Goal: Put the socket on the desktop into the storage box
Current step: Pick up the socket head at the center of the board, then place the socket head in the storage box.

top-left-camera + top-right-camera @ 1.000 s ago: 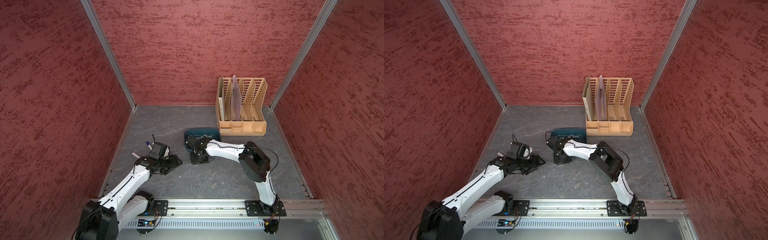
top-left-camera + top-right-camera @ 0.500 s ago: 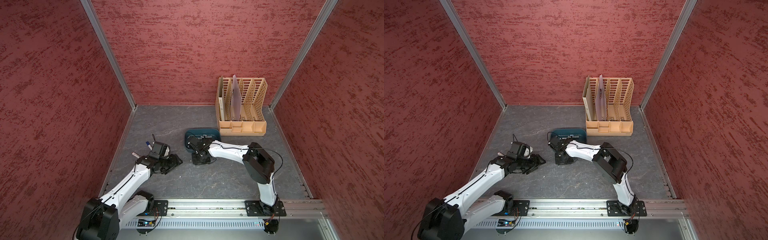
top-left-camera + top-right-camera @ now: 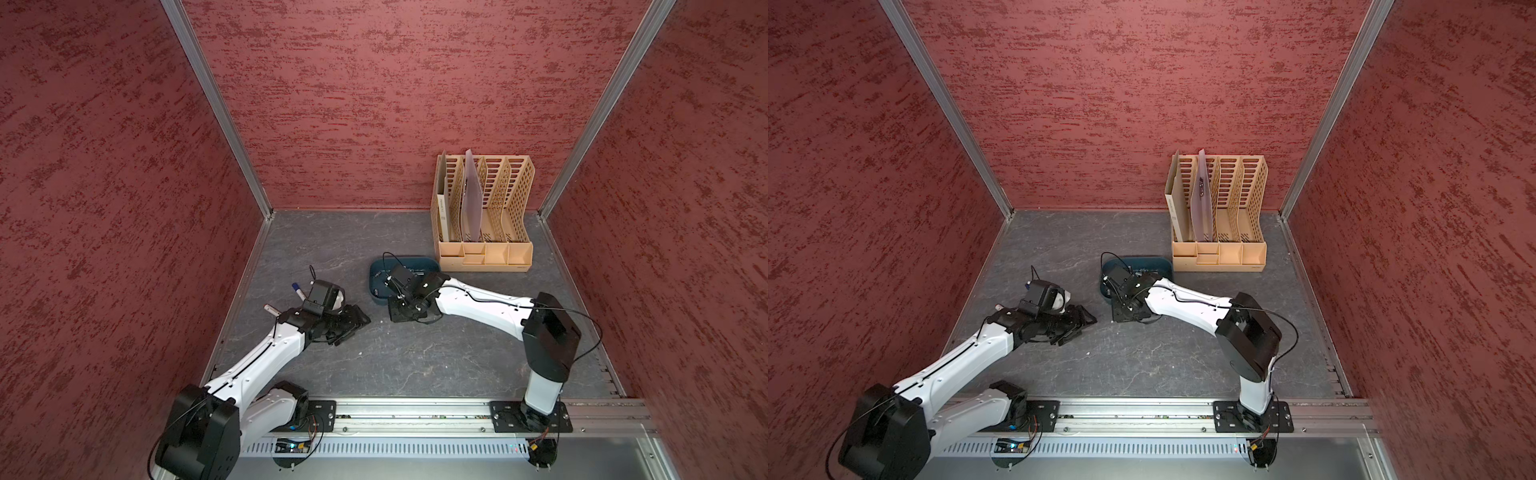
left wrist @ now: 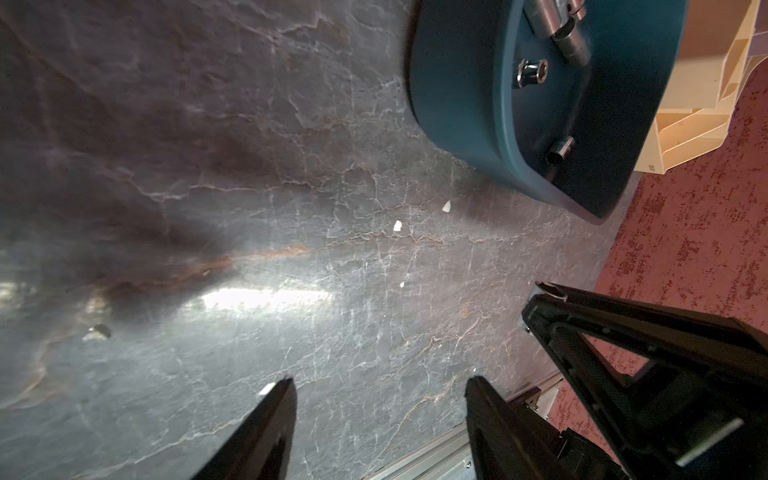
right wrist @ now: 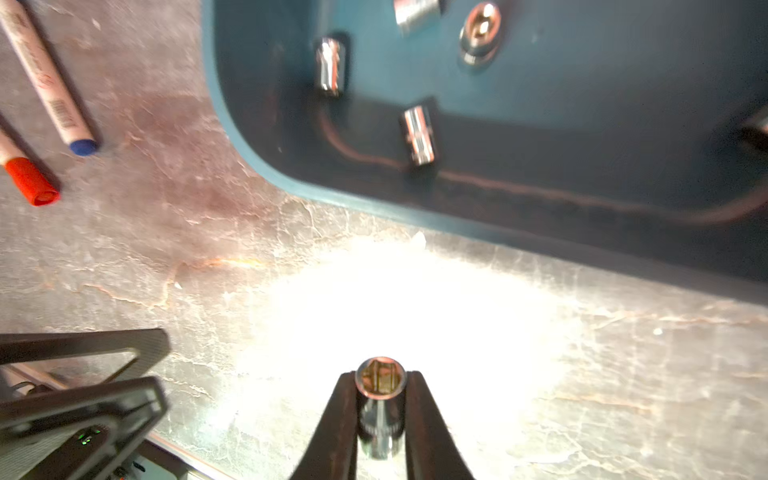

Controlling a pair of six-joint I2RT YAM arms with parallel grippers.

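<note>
My right gripper lifts over the box's near rim next, lowers inside and releases the socket, since the box's end by the file rack lies outward past that rim.
In the right wrist view my right gripper [image 5: 380,380] is shut on a chrome socket [image 5: 380,415], held just above the grey veined desktop [image 5: 166,257]. The dark teal storage box [image 5: 249,158] lies right ahead of it, with several sockets [image 5: 417,135] inside. In both top views the right gripper [image 3: 405,311] hangs at the box's [image 3: 428,266] near left corner. My left gripper [image 4: 378,382] is open and empty, low over the desktop to the left of the box [image 4: 457,83]. It also shows in both top views [image 3: 353,322].
A blue-capped marker [image 5: 41,79] and a red-capped marker [image 5: 29,180] lie on the desktop left of the box. A tan perforated file rack [image 3: 484,216] stands behind the box at the back right. Red walls close three sides, and the arms' rail [image 3: 415,415] runs along the front.
The right arm's elbow has swung to the right while its gripper stays by the box's near corner. The left arm has hardly moved.
</note>
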